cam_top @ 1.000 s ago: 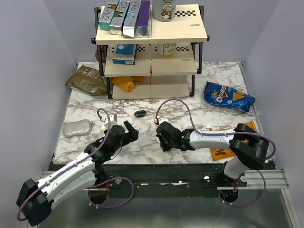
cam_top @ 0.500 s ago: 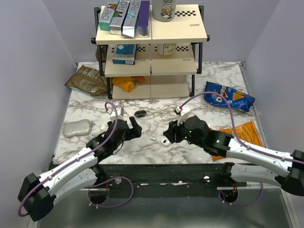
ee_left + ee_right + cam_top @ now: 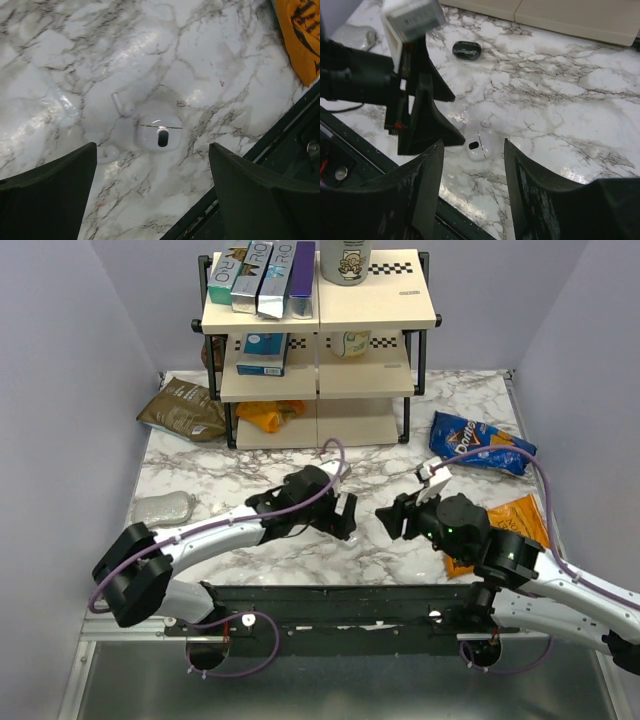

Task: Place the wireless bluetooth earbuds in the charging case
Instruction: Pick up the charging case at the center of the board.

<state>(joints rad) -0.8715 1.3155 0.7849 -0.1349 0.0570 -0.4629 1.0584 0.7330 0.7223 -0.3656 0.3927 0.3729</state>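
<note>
Next, my left gripper, wide open, moves down over the case, one finger beside each rounded end. The white charging case (image 3: 352, 540) (image 3: 159, 132) lies shut below it on the marble.
A white charging case (image 3: 159, 132) lies closed on the marble table, a dark oval on its front, and also shows in the right wrist view (image 3: 479, 146). One white stemmed earbud (image 3: 120, 102) lies just beyond the case, seen again at its far edge (image 3: 485, 120). A second white earbud (image 3: 107, 152) rests by the case's left side. My left gripper (image 3: 152, 200) hangs wide open above the case, touching nothing. My right gripper (image 3: 473, 160) is open too, facing the case from the other side. Both grippers, left (image 3: 345, 515) and right (image 3: 395, 520), meet over the table's front middle.
A black oval object (image 3: 466, 49) lies farther back. A wooden shelf (image 3: 320, 340) stands at the rear. A blue chip bag (image 3: 480, 445) and an orange bag (image 3: 510, 525) lie right; a brown bag (image 3: 183, 408) and silver pouch (image 3: 163, 508) left. The table's dark front rail (image 3: 280, 150) is close.
My left arm has swung right to the front middle of the table. My right gripper has gone from shut to open, and its arm has risen and drawn back a little to the right from the table's middle.
</note>
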